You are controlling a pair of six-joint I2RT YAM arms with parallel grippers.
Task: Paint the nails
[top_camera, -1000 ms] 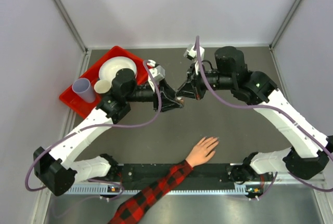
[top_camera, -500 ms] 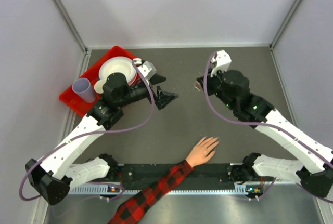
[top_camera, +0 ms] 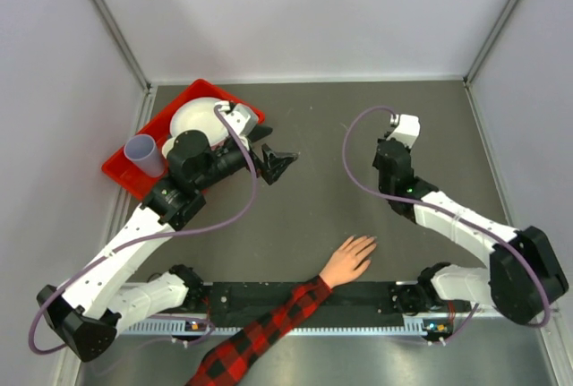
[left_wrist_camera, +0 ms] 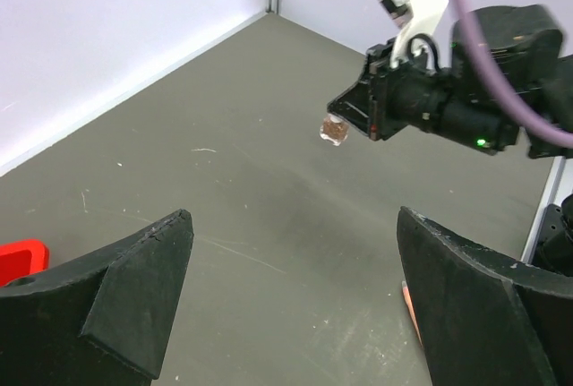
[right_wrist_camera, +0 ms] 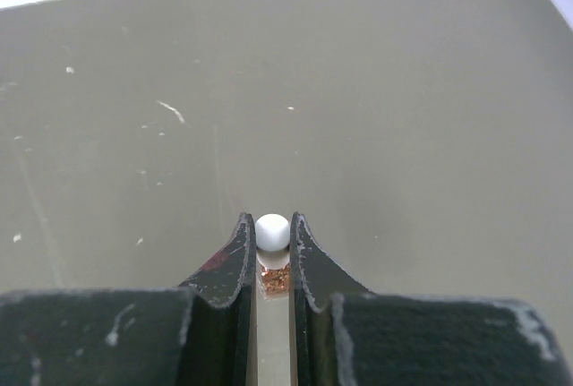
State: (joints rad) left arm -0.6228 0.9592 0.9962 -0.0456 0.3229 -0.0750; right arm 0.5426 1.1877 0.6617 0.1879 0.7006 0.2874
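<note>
The small bottle (right_wrist_camera: 273,232) hangs above the bare tabletop, so my right gripper should next move down and slightly left in the top view to the tabletop and release it.
A peach-coloured hand (top_camera: 349,261) with a red-and-black plaid sleeve (top_camera: 269,323) lies flat at the near middle of the table, fingers spread. The nails (top_camera: 369,243) are too small to make out. My left gripper (top_camera: 279,155) (left_wrist_camera: 294,216) hangs open and empty over the table left of centre; a peach fingertip (left_wrist_camera: 407,301) peeks out beside its right finger. My right gripper (right_wrist_camera: 271,225) is shut on a small bottle (right_wrist_camera: 273,232) with a white round cap and copper glitter inside. The left wrist view shows that bottle (left_wrist_camera: 334,128) held above the table, far from the hand.
A red tray (top_camera: 125,171) at the back left holds white dishes (top_camera: 197,117) and a lilac cup (top_camera: 143,153); its corner (left_wrist_camera: 22,256) shows in the left wrist view. White walls close in the dark grey table on three sides.
A second ago both grippers met at mid-table. The left gripper has opened and drawn back left. The right arm has swung away to the right, still shut on the small bottle.
</note>
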